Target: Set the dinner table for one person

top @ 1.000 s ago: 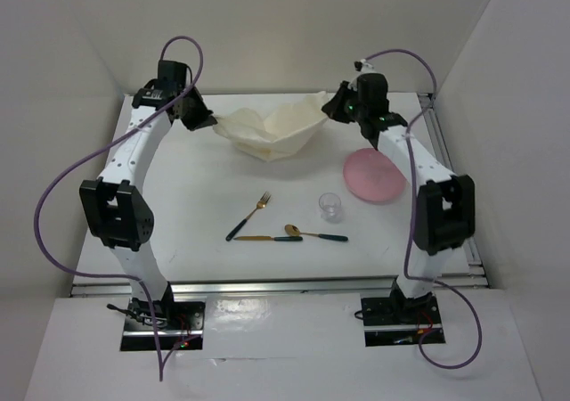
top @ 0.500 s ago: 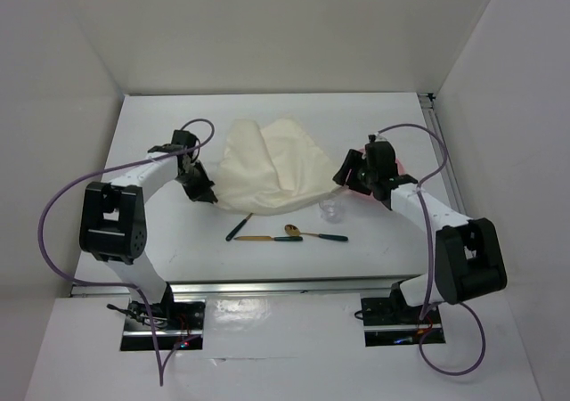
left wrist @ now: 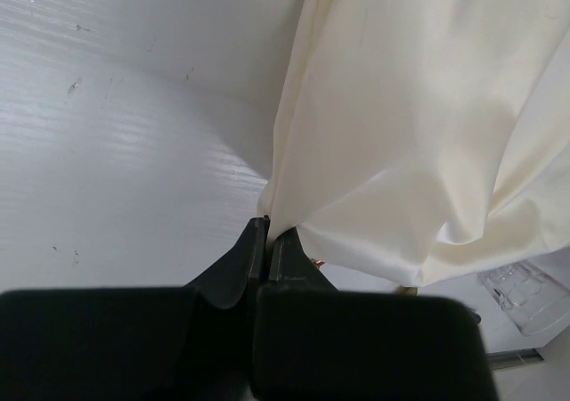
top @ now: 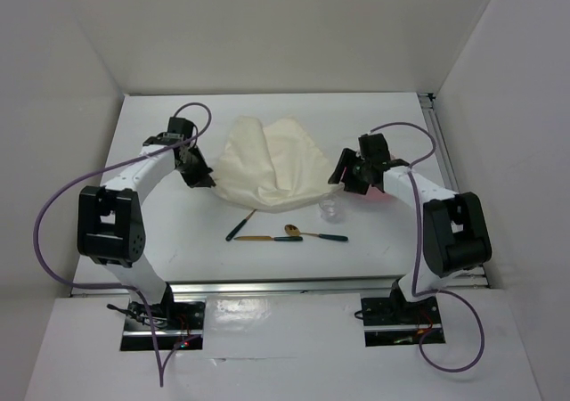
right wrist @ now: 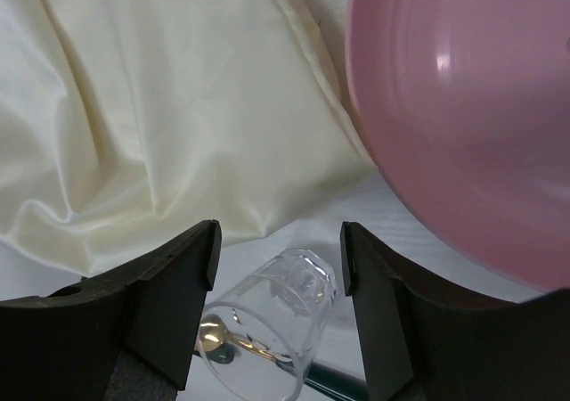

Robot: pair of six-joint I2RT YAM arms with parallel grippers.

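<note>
The cloth's corner by the pink plate is below my right gripper, which needs to lower onto it while my left gripper pinches the cloth's other corner.
A cream cloth (top: 267, 165) lies rumpled on the white dinner table (top: 169, 241). My left gripper (top: 201, 177) is shut on its left corner; in the left wrist view the jaws (left wrist: 269, 233) pinch the cloth (left wrist: 401, 134) edge just above the table. At the cloth's right edge my right gripper (top: 343, 177) is open and holds nothing. Its fingers (right wrist: 278, 241) hang above an upright clear glass (right wrist: 276, 316), with the pink plate (right wrist: 472, 125) to the right and the cloth (right wrist: 160, 107) ahead.
The glass (top: 331, 210) stands in front of the cloth. A fork (top: 239, 227) pokes out from under the cloth's front edge. A knife (top: 267, 238) and a spoon (top: 317, 235) lie beside it. Metal rails run along the right (top: 443, 147) and near (top: 267, 286) edges.
Both arms brought the cloth down from the back of the table to the middle. The right gripper let go of it and opened. The cloth now covers the fork's tines.
</note>
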